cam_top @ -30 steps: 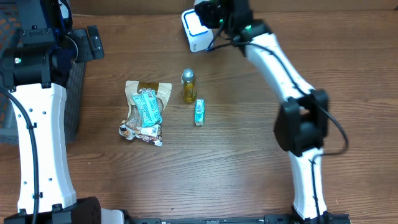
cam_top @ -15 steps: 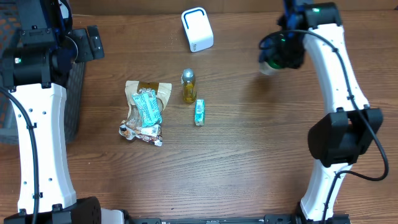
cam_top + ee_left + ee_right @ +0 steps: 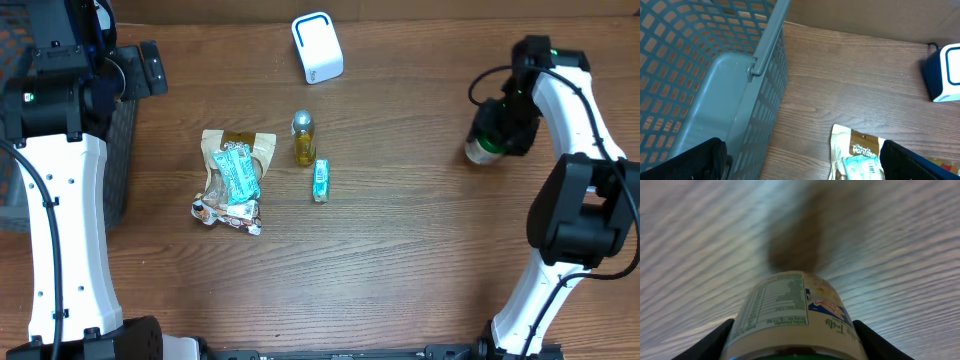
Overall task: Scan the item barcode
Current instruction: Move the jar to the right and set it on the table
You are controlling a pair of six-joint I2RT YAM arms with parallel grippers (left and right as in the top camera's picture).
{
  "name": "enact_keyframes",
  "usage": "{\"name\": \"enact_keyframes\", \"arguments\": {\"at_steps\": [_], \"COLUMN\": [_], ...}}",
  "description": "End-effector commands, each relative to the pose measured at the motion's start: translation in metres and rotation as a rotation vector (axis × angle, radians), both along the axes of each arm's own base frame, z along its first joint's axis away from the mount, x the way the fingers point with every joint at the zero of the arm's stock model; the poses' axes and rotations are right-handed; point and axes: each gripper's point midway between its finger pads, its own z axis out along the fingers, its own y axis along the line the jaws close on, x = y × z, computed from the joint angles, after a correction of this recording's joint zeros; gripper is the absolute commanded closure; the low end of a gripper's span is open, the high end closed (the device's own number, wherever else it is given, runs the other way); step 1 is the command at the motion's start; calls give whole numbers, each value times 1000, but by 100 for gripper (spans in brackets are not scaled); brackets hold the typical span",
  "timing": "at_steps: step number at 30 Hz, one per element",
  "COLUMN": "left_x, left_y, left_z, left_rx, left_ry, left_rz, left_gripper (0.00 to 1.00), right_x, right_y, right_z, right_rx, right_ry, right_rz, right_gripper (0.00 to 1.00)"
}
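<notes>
My right gripper is next going to move slightly to the right in the overhead view, away from the scanner, and open, as bare wood is clear beside the round container (image 3: 481, 151).
My right gripper (image 3: 492, 132) is shut on a round container (image 3: 481, 151) with a green lid and a pale printed label, at the right side of the table. In the right wrist view the container (image 3: 790, 312) fills the space between both fingers, its nutrition panel facing up, and the wood below is blurred. The white barcode scanner (image 3: 318, 48) stands at the back centre, far from the container, and shows as a white box (image 3: 945, 72) in the left wrist view. My left gripper (image 3: 145, 70) is open and empty at the back left, beside the basket.
A grey mesh basket (image 3: 715, 75) stands at the left edge. A brown snack pouch (image 3: 235, 175), a yellow bottle (image 3: 303, 138) and a small teal packet (image 3: 320, 180) lie mid-table.
My right arm has swung away from the scanner, rightward and toward the front, carrying the container. The left arm has not moved.
</notes>
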Motion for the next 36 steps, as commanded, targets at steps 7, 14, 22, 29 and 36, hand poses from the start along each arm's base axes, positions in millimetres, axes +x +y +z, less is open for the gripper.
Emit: {"name": "enact_keyframes", "arguments": {"at_steps": [7, 14, 22, 29, 36], "left_x": [1, 1, 1, 1, 1], "left_y": [0, 0, 0, 0, 0], "left_z": [-1, -1, -1, -1, -1], "left_rx": [9, 9, 9, 9, 9], "left_ry": [7, 7, 7, 6, 6], "left_rz": [-13, -13, -13, -13, -13], "left_gripper": [0, 0, 0, 1, 0], "right_x": [-15, -15, -15, -12, 24], "right_y": [-27, -28, -28, -51, -54], "right_z": [-16, -16, -16, -16, -14], "right_rx": [-3, -3, -3, -136, -145], "right_ry": [32, 31, 32, 22, -126], "right_rz": [-69, -69, -69, -66, -45], "right_gripper": [58, 29, 17, 11, 9]}}
